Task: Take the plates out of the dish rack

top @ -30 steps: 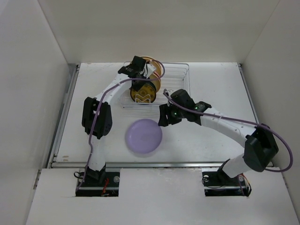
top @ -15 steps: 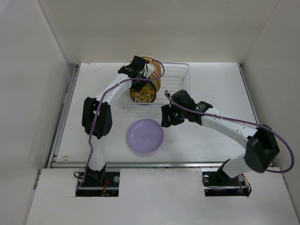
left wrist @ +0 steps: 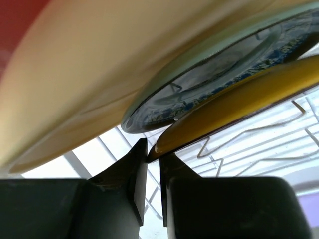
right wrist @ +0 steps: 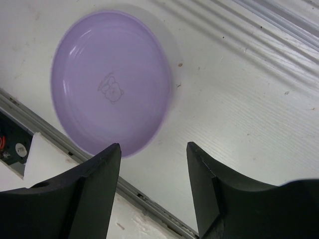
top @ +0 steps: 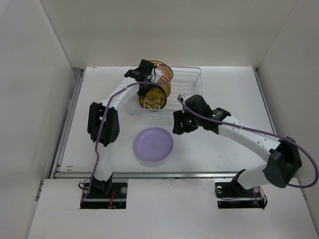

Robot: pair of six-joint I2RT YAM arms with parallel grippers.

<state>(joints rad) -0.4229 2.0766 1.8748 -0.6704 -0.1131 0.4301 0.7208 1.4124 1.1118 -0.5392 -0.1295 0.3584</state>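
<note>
I will next carry the amber-yellow plate with my left gripper up and to the left in the top view, then back and down onto empty table beside the lavender plate.
The dish rack (top: 192, 82) stands at the table's back middle. In it an amber-yellow patterned plate (top: 153, 98) stands on edge, with more plates behind it. My left gripper (top: 148, 85) reaches into the rack. In the left wrist view it (left wrist: 152, 155) is shut on the amber-yellow plate's (left wrist: 239, 97) rim, with a teal plate (left wrist: 214, 69) and a cream plate (left wrist: 99, 64) just behind. A lavender plate (top: 153, 143) lies flat on the table in front of the rack. My right gripper (top: 179, 125) hovers open and empty just right of it, above the lavender plate's (right wrist: 112, 84) edge.
White walls enclose the table on the left, back and right. A metal rail (top: 164, 174) runs along the table's near edge, and it also shows in the right wrist view (right wrist: 149, 204). The rack's wire floor (left wrist: 259, 144) lies under the left fingers.
My right arm has drawn back slightly to the right, away from the lavender plate, which stays flat on the table. The left gripper has hardly moved at the amber-yellow plate.
</note>
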